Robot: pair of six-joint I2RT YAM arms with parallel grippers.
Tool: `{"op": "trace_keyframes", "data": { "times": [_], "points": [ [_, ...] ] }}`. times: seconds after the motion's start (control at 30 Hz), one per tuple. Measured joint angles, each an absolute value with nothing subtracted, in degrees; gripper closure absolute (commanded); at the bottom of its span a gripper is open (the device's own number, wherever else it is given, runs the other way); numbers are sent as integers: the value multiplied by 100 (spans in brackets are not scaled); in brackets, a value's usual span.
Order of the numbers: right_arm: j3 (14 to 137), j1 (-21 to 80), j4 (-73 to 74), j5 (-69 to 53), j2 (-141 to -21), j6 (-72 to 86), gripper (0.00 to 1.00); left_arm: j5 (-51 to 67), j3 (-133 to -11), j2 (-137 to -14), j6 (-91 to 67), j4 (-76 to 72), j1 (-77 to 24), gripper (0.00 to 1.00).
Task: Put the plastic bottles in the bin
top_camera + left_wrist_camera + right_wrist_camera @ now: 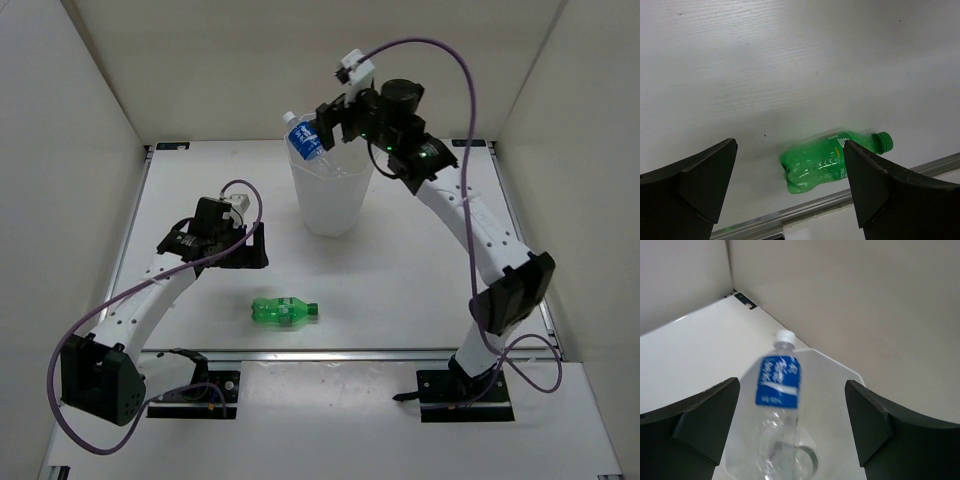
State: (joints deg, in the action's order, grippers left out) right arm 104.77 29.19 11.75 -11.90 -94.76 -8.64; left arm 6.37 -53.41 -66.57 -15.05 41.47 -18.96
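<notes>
I will lower my left gripper back toward the green bottle next and turn it to close across the green bottle's labelled middle [284, 311].
The white faceted bin [330, 200] stands at the back middle of the table. A clear bottle with a blue label [304, 137] is at its mouth, cap up and tilted left, blurred and free of the fingers in the right wrist view [779, 382]. My right gripper [335, 120] is open above the bin's rim [840, 370], its jaws wide apart. An all-green bottle [284, 312] lies on its side near the front rail; it also shows in the left wrist view [825, 161]. My left gripper [252, 247] is open and empty, above and behind it.
White walls close in the table at the back and both sides. A metal rail [350, 353] runs along the front edge just behind the arm bases. No other bottles show outside the bin.
</notes>
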Motion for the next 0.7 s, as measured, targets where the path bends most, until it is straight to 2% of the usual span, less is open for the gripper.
{"op": "trace_keyframes", "data": {
  "times": [0.1, 0.3, 0.53, 0.7],
  "points": [
    [11120, 3284, 1437, -902, -10112, -1061, 14, 639, -5363, -6740, -1450, 4185, -1925, 1],
    [10737, 3111, 1793, -663, -10193, -989, 9, 954, -5537, -7190, -735, 4246, -2663, 1],
    [9765, 2091, 1741, -639, -9159, -447, 1, 1500, -5463, -7813, -91, 4456, -3028, 1],
    [8969, 810, 1802, -757, -8180, 235, 1, 1505, -5363, -7797, 134, 4685, -3098, 1]
  ]
}}
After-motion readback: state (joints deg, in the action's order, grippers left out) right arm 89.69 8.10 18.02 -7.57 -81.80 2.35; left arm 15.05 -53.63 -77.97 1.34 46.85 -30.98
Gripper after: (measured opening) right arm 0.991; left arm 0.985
